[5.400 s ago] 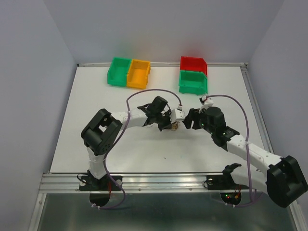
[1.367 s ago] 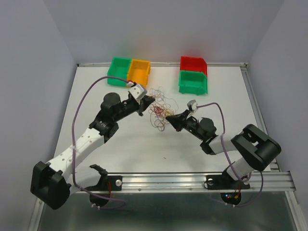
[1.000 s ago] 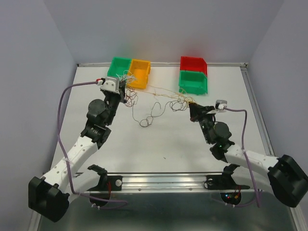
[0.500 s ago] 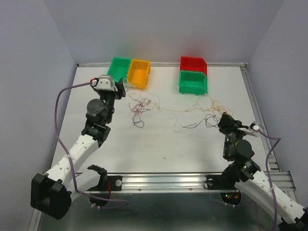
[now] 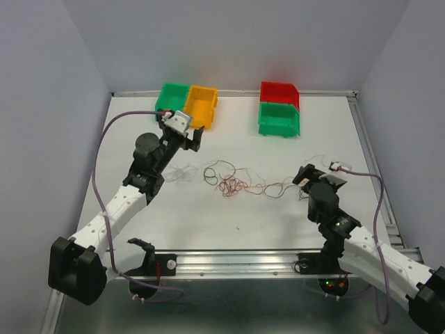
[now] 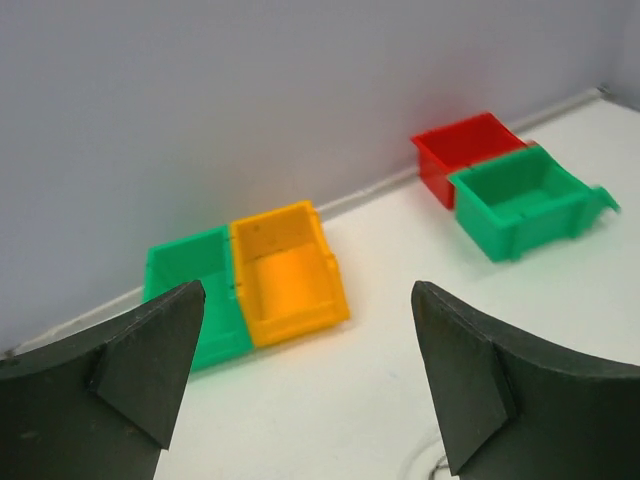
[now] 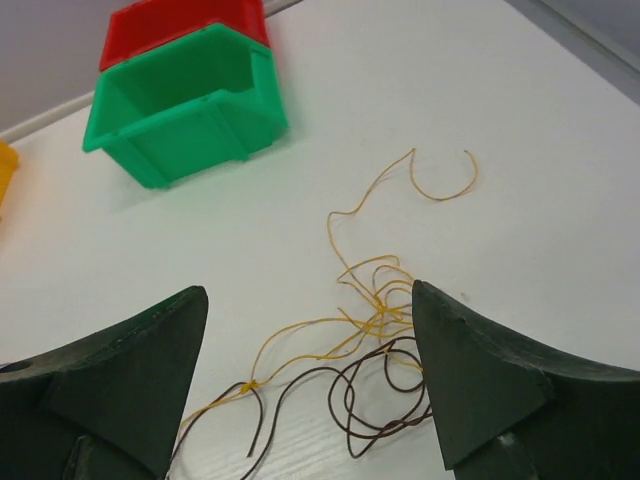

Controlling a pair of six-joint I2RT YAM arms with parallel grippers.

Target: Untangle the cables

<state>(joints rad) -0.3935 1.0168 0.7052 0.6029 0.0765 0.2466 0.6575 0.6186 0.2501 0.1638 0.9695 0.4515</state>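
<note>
The left gripper tilts its fingers downward from facing the bins next and lowers them onto the edge of the whitish clump below it by the dark loop (image 5: 191,169).
The cables lie loose on the white table between the two arms. A whitish clump (image 5: 182,172) is at the left, reddish and dark loops (image 5: 229,184) are in the middle, and orange-yellow strands (image 5: 281,186) run to the right. My left gripper (image 5: 193,139) (image 6: 305,385) stands open and empty above the table, just up and right of the whitish clump. My right gripper (image 5: 304,179) (image 7: 305,390) is open too. Under and between its fingers lie yellow strands (image 7: 378,312) and dark brown loops (image 7: 392,402), knotted together at one spot; nothing is held.
A green bin (image 5: 170,101) and an orange bin (image 5: 200,106) stand side by side at the back left. A red bin (image 5: 279,91) sits behind another green bin (image 5: 278,120) at the back right. Walls close in the table's sides and back.
The left gripper went from shut to open, the right one opened wider, and both let go of the strands. The cables, stretched between them before, have dropped and lie spread out on the table. The right arm swung back left; the left gripper moved right.
</note>
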